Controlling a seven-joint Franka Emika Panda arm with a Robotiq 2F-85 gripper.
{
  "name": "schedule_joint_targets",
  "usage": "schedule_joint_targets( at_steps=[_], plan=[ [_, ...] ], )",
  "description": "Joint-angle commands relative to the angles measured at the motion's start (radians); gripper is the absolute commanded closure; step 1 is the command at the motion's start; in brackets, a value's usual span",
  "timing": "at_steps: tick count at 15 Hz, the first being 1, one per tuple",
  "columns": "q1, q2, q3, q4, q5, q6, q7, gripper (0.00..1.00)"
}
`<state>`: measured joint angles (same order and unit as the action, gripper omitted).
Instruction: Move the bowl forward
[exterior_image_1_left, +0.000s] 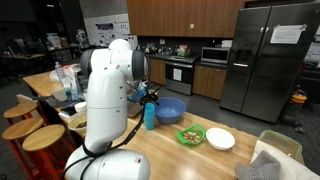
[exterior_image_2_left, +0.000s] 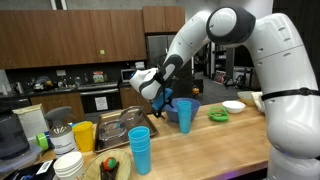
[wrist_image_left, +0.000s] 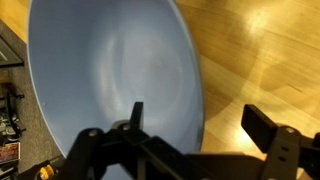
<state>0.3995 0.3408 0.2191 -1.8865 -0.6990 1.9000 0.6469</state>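
My gripper stays low at the large blue bowl's rim next, and then it will close its fingers on the bowl's rim.
The large blue bowl sits on the wooden table near the robot arm. It fills the left of the wrist view. In an exterior view only part of it shows behind a blue cup. My gripper is open and straddles the bowl's rim: one finger is over the inside, the other over the bare wood outside. In both exterior views the gripper hangs low at the bowl's edge.
A tall blue cup stands right beside the bowl. A green apple slicer and a white dish lie further along the table. Another blue cup, a yellow cup and a baking tray stand at one end.
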Motion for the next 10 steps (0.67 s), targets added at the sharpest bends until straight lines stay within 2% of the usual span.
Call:
schedule_joint_targets(
  at_steps=[1, 5, 10],
  plan=[
    [-0.008, -0.026, -0.011, -0.039, 0.016, 0.022, 0.021, 0.31],
    [-0.009, -0.028, -0.011, -0.053, 0.014, 0.023, 0.031, 0.66],
    [-0.015, -0.039, -0.005, -0.068, 0.027, 0.043, 0.008, 1.0]
  ],
)
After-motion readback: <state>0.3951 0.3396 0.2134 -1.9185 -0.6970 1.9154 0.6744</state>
